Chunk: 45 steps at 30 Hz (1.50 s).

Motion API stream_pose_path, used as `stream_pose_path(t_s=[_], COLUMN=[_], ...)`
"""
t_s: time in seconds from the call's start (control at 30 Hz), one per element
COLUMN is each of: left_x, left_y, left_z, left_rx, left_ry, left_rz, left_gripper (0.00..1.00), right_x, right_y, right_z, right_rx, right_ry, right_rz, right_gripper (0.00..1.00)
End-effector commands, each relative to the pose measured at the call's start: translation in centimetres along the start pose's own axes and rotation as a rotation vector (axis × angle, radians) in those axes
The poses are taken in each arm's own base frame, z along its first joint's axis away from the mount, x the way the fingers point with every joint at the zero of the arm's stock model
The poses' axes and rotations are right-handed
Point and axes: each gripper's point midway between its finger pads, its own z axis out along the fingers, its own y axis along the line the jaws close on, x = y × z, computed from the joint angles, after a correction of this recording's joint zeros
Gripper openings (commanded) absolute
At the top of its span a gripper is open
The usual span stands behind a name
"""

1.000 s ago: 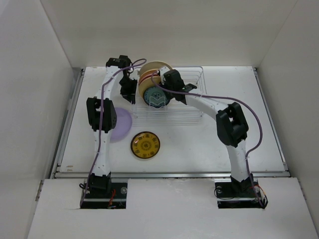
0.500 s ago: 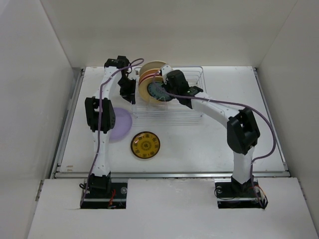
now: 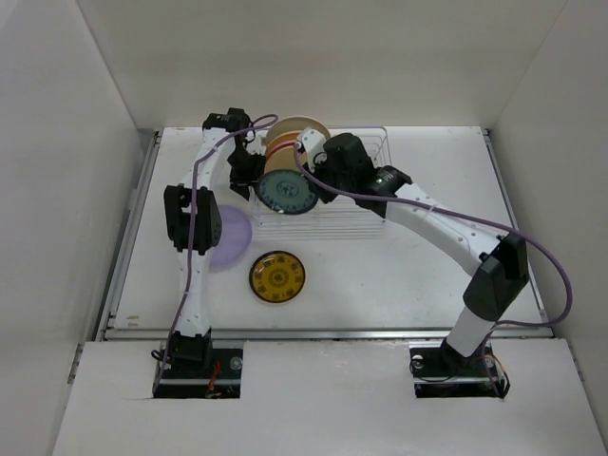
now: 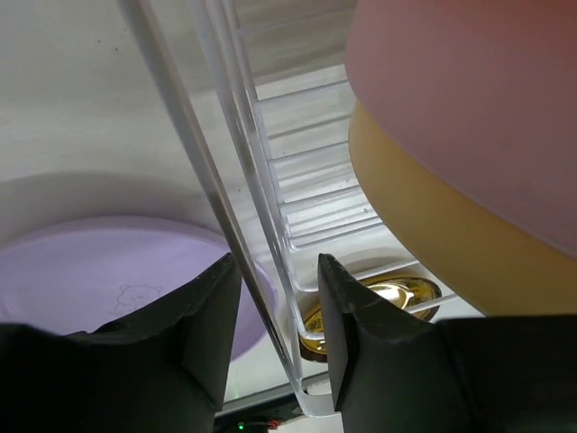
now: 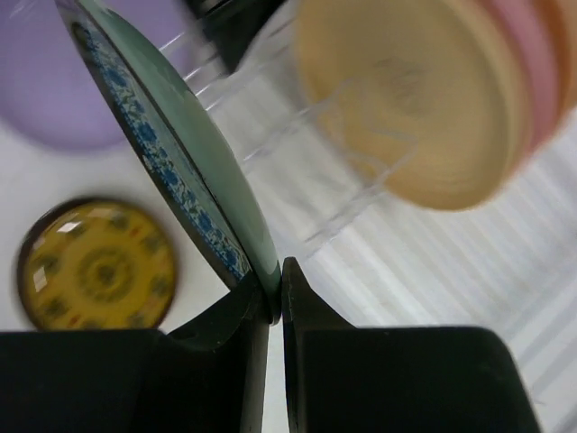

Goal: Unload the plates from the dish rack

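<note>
The amber plate (image 3: 277,276) is flat outside the rack, so the robot should next move the teal-green plate (image 3: 288,192) in its right gripper back and down, level it onto that plate and release it.
My right gripper (image 3: 315,180) (image 5: 275,298) is shut on the rim of the teal-green patterned plate (image 3: 288,192) (image 5: 171,135) and holds it tilted on edge above the front left part of the wire dish rack (image 3: 366,204). A cream plate (image 3: 285,144) (image 5: 406,99), a pink plate (image 5: 532,72) (image 4: 478,90) and a tan plate (image 4: 433,234) stand upright in the rack's back left. My left gripper (image 3: 249,171) (image 4: 278,334) is opening, with the rack's left rim wires (image 4: 243,180) loose between its jaws.
A lavender plate (image 3: 233,237) (image 4: 99,280) lies flat on the table left of the rack, partly under my left arm. An amber patterned plate (image 3: 276,276) (image 5: 95,266) lies flat in front of the rack. White walls close in the table on three sides.
My right arm has stretched out and drawn the teal-green plate up and toward the rack's front left, its patterned face now showing from above. My left gripper has stayed at the rack's rim.
</note>
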Motion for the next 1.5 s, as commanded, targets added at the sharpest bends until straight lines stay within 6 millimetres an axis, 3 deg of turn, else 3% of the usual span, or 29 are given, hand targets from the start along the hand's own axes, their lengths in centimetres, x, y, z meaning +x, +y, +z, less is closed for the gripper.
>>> stream_pose_path(t_s=[0.0,0.07,0.17,0.4,0.47,0.53,0.57,0.67,0.8,0.93,0.97,1.07,1.17,1.3,1.47], left_x=[-1.0,-1.5,-2.4,-2.7,-2.7,-2.9,-2.9,-3.1,-4.0,-5.2,-5.7,-7.3,-7.8,-9.0,-9.2], left_y=[-1.1,-0.8,-0.9,-0.2,-0.3,-0.6,-0.6,-1.3,-3.1,-5.0,-5.7,-6.0,-6.4,-5.2,-5.5], left_z=[-5.5,-6.1,-7.4,-8.9,-9.3,-9.8,-9.8,-9.6,-9.4,-9.5,-9.2,-9.3,-8.8,-8.3,-7.1], left_rx=[-0.022,-0.048,-0.062,-0.120,-0.119,-0.108,-0.108,-0.110,-0.122,-0.154,-0.159,-0.218,-0.248,-0.320,-0.315], left_ry=[-0.152,-0.188,-0.247,-0.293,-0.302,-0.323,-0.323,-0.327,-0.358,-0.415,-0.440,-0.496,-0.506,-0.523,-0.505], left_rz=[0.070,0.076,0.098,0.098,0.100,0.106,0.106,0.174,0.290,0.405,0.423,0.442,0.452,0.433,0.461], left_gripper=[0.37,0.38,0.38,0.41,0.41,0.41,0.41,0.41,0.41,0.41,0.42,0.43,0.43,0.38,0.32], right_x=[6.0,8.3,10.2,12.8,13.1,13.4,14.1,13.5,9.4,5.0,3.6,1.7,1.7,3.1,4.6], right_y=[8.0,9.6,11.9,13.0,13.5,13.4,13.5,12.8,10.8,3.7,2.5,-2.8,-7.5,-11.4,-13.9], right_z=[-2.1,-1.4,-0.4,2.0,2.2,2.4,2.4,2.1,0.7,-0.5,-1.6,-3.4,-4.4,-5.1,-5.7], right_rx=[-0.423,-0.488,-0.573,-0.579,-0.586,-0.575,-0.578,-0.547,-0.456,-0.219,-0.198,-0.055,0.084,0.189,0.246], right_ry=[0.198,0.271,0.332,0.405,0.417,0.429,0.451,0.441,0.305,0.140,0.091,0.002,-0.049,-0.055,-0.065], right_rz=[0.096,0.154,0.217,0.250,0.245,0.245,0.240,0.221,0.197,0.289,0.313,0.448,0.505,0.542,0.571], right_gripper=[0.00,0.00,0.00,0.02,0.26,0.62,0.66,0.69,0.71,0.75,0.75,0.75,0.76,0.76,0.76])
